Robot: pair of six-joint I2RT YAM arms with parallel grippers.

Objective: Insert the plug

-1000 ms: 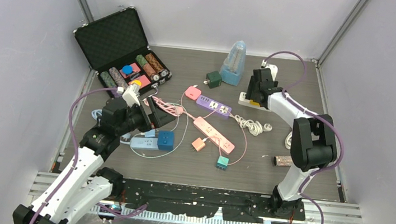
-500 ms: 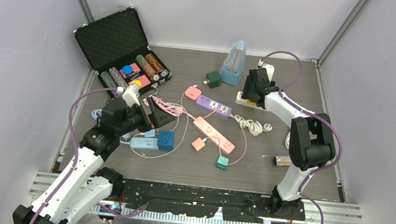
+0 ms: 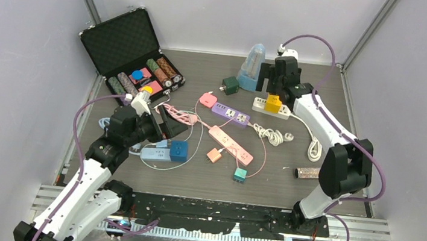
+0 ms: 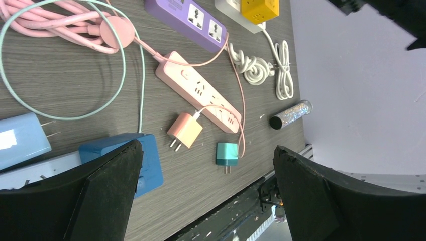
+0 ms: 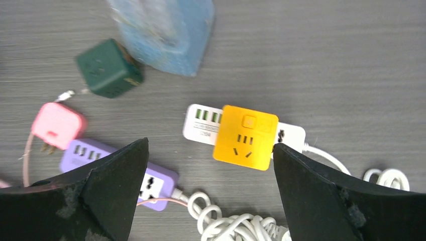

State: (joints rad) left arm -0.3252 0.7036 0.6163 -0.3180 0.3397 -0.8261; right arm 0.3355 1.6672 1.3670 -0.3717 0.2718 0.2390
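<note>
The yellow plug (image 3: pixel 273 103) is seated. Next, my right gripper will move past the blue metronome, then turn and go down over the loose green cube.
A yellow cube plug (image 3: pixel 273 103) sits plugged on top of the white power strip (image 3: pixel 259 105) at the back right. It also shows in the right wrist view (image 5: pixel 245 130), on the white strip (image 5: pixel 200 119), and at the top of the left wrist view (image 4: pixel 259 9). My right gripper (image 3: pixel 277 82) hangs open and empty above it (image 5: pixel 211 201), touching nothing. My left gripper (image 3: pixel 165 121) is open and empty (image 4: pixel 206 201) over the blue adapter (image 4: pixel 145 160) at the left.
A purple strip (image 3: pixel 230 114), a pink strip (image 3: pixel 231 145), an orange plug (image 3: pixel 214 155), a teal plug (image 3: pixel 239 174) and a coiled white cord (image 3: pixel 272 134) lie mid-table. A green cube (image 3: pixel 230 85), blue plastic-wrapped object (image 3: pixel 252 67), open black case (image 3: pixel 131 47) and glitter tube (image 3: pixel 305 173) surround them.
My right gripper has let go of the yellow cube plug and risen back away from it. The plug stays on the white strip, which shifted slightly left. The left arm has not moved.
</note>
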